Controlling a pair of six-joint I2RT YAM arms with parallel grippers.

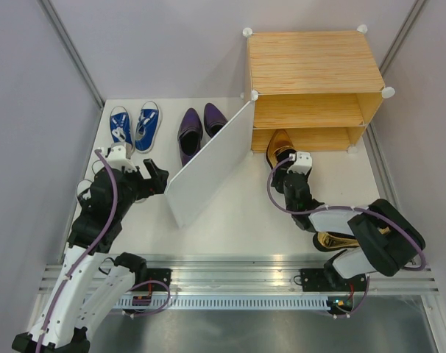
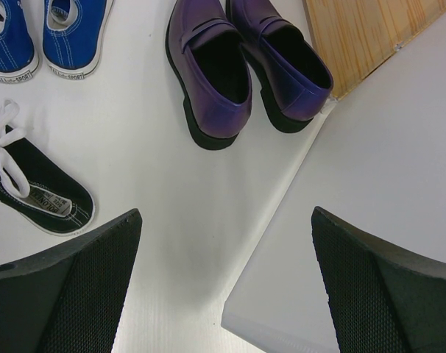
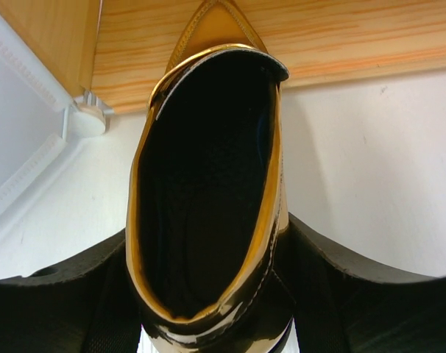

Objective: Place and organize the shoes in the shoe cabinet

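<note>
The robot's right gripper will move outward and push the gold shoe deeper onto the lower shelf (image 1: 261,138) (image 3: 138,62) beside the cabinet door's hinge to let go of the shoe's heel, since only the shoe's toe is inside.
The wood-grain shoe cabinet (image 1: 311,73) stands at the back right, its white door (image 1: 208,165) swung open toward the left arm. My right gripper (image 1: 297,159) (image 3: 208,294) is shut on the heel of a shiny gold shoe (image 1: 280,145) (image 3: 208,184), whose toe points into the lower shelf. A second gold shoe (image 1: 336,240) lies under the right arm. Blue sneakers (image 1: 135,125) (image 2: 46,29) and purple dress shoes (image 1: 197,129) (image 2: 245,66) stand at the back left. My left gripper (image 1: 157,176) (image 2: 227,220) is open beside the door's free edge (image 2: 341,243). A black shoe (image 2: 39,195) lies at its left.
Grey walls close in the white table (image 1: 238,213) on the left, back and right. The open door divides the table's left part from its middle. A metal rail (image 1: 238,268) runs along the near edge by the arm bases.
</note>
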